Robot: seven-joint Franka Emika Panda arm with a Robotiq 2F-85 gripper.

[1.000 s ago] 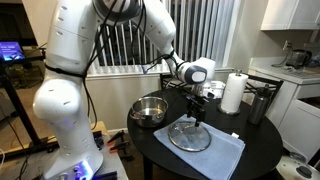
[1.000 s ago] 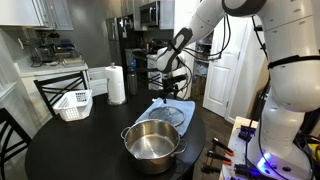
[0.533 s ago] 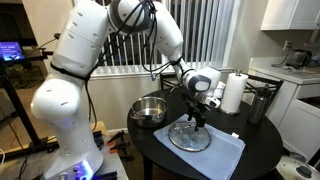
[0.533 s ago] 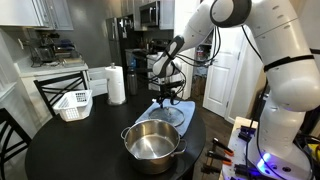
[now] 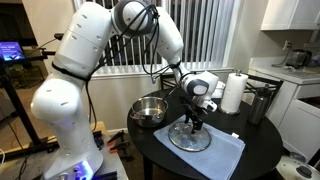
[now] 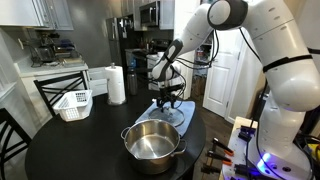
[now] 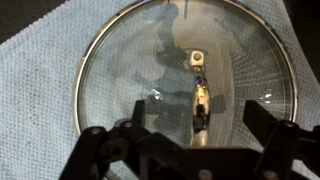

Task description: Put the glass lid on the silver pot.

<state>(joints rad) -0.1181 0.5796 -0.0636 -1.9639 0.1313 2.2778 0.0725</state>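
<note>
The gripper stays in place over the glass lid's centre and closes there next, because the metal handle [image 5: 196,126] [image 7: 200,105] already lies between the open fingers.
The glass lid [image 5: 190,136] lies flat on a blue-grey cloth [image 5: 225,152] on the round dark table; it also shows in an exterior view [image 6: 171,112] and fills the wrist view [image 7: 180,70]. Its elongated metal handle [image 7: 200,105] sits at the centre. My gripper [image 5: 194,124] hangs just above the lid's centre, also seen in an exterior view [image 6: 167,104]. In the wrist view its fingers [image 7: 196,135] stand apart on either side of the handle, open and empty. The silver pot [image 5: 148,110] stands next to the cloth, open-topped, nearer the camera in an exterior view [image 6: 152,143].
A paper towel roll [image 5: 233,93] and a dark canister [image 5: 260,103] stand at the table's far side. A white basket [image 6: 72,103] sits on the table's other side. A dark chair [image 6: 55,95] stands next to the table.
My gripper has come down toward the lid's centre, from well above it to just over the handle. The lid and pot have not moved.
</note>
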